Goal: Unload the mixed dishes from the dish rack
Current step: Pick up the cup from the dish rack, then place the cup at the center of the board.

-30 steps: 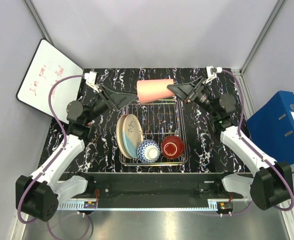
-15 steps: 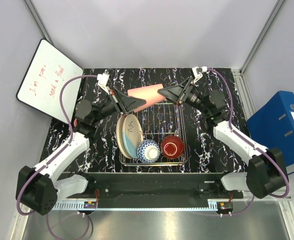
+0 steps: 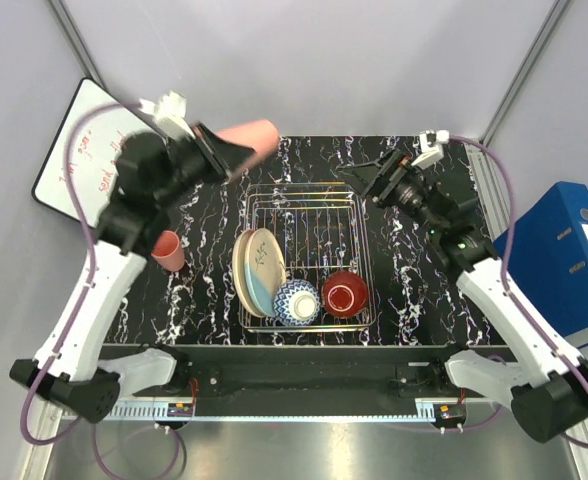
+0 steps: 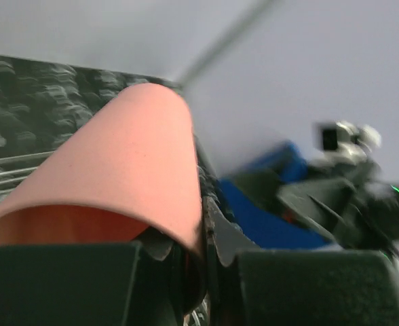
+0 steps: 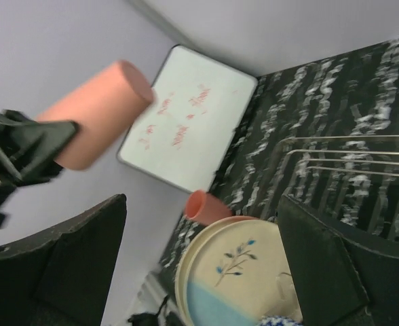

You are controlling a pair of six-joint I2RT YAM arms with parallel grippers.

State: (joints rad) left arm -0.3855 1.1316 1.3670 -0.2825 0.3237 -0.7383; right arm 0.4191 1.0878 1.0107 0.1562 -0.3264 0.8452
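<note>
I should swing my left gripper down and to its left in the top view, to the clear tabletop beyond the standing tumbler, and turn the salmon-pink tumbler upright.
In the top view, my left gripper [image 3: 226, 153] is shut on the rim of a salmon-pink tumbler [image 3: 249, 138], held on its side in the air over the table's back left. The left wrist view shows one finger inside this tumbler [image 4: 118, 170] and one outside. A second pink tumbler [image 3: 167, 250] stands on the table left of the dish rack [image 3: 359, 205]. In the rack, two cream plates [image 3: 257, 268] stand on edge, next to a blue-white bowl [image 3: 298, 301] and a red bowl [image 3: 345, 293]. My right gripper [image 3: 362, 176] hangs open and empty over the rack's back right corner.
A whiteboard [image 3: 59, 175] leans at the back left, partly behind my left arm. A blue binder [image 3: 559, 250] stands off the table's right edge. Grey walls close in the back and both sides. The right wrist view shows the whiteboard [image 5: 186, 129] and the plates [image 5: 243, 268].
The left gripper shut on the tumbler and carried it up and to the left. The right gripper let go of the tumbler, opened wide and drew back to the right.
</note>
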